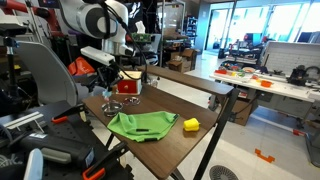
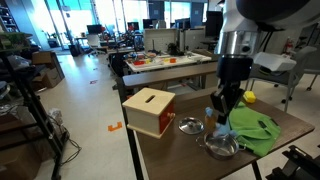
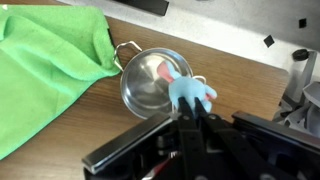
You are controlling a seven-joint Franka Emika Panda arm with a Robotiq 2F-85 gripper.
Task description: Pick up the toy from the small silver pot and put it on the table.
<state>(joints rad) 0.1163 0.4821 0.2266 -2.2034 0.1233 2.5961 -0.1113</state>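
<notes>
The bare tabletop (image 1: 157, 106) beside the green cloth is clear, so I need to move my gripper away from the silver pot next and down toward that spot to release the toy.
My gripper (image 3: 190, 102) is shut on the toy (image 3: 190, 90), a small light-blue figure with red bits. It holds the toy just above the near rim of the small silver pot (image 3: 152, 80), which stands on the dark brown table (image 3: 250, 70) beside a green cloth (image 3: 45, 75). In an exterior view the gripper (image 2: 220, 108) hangs over the pot (image 2: 222, 148) with the blue toy (image 2: 214, 114) between the fingers. In an exterior view the gripper (image 1: 124, 74) is above the table's far end, and the pot (image 1: 110, 108) lies below it.
A red-orange box (image 2: 150, 110) stands at the table's end, and a small metal lid (image 2: 190, 125) sits between it and the pot. A yellow object (image 1: 191, 124) lies beyond the green cloth (image 1: 140, 125). A long white table (image 1: 265, 82) stands behind.
</notes>
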